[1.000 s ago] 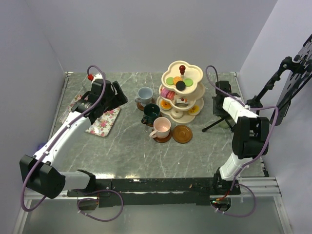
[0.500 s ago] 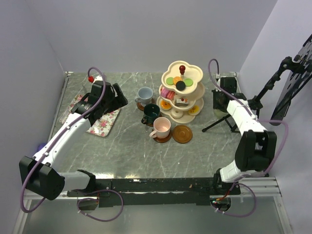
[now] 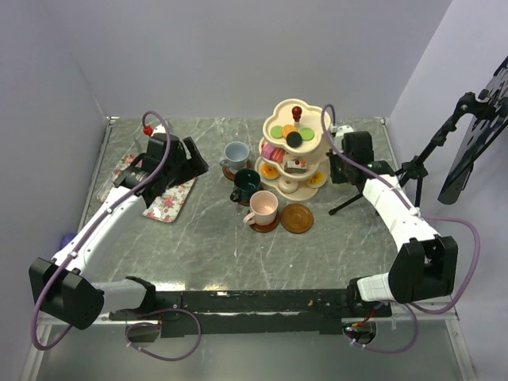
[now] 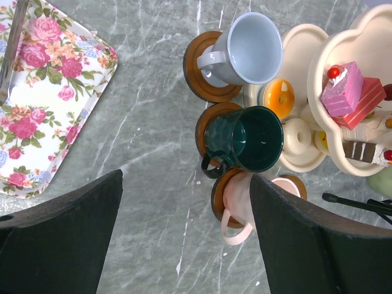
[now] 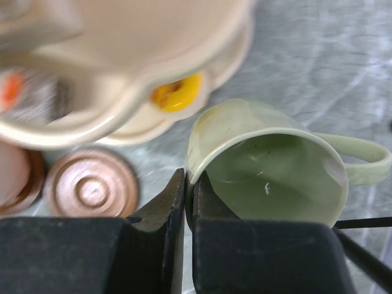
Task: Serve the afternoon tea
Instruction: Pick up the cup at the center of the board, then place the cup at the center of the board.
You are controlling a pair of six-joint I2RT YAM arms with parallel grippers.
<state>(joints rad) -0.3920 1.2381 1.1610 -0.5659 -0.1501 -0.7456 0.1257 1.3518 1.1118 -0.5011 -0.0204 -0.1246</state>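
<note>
The tabletop on the pink mug's near side is bare, so next my right gripper needs to swing back, to the left in the top view, and down to release.
My right gripper is shut on the rim of the light green mug, one finger inside and one outside, and holds it tilted just right of the cream three-tier stand. An empty brown saucer lies to the lower left of that mug. Small cakes sit on the tiers. Left of the stand, the grey-blue mug, dark green mug and pink mug each rest on a saucer. My left gripper hangs open above bare table, between the mugs and the tray.
The floral tray lies at the left with thin metal tongs on it. A black tripod stands on the table's right side, close to my right arm. Walls close in the back and both sides.
My right arm has swung left from the back right corner to the stand, its jaws still shut on the light green mug. The left arm has barely moved.
</note>
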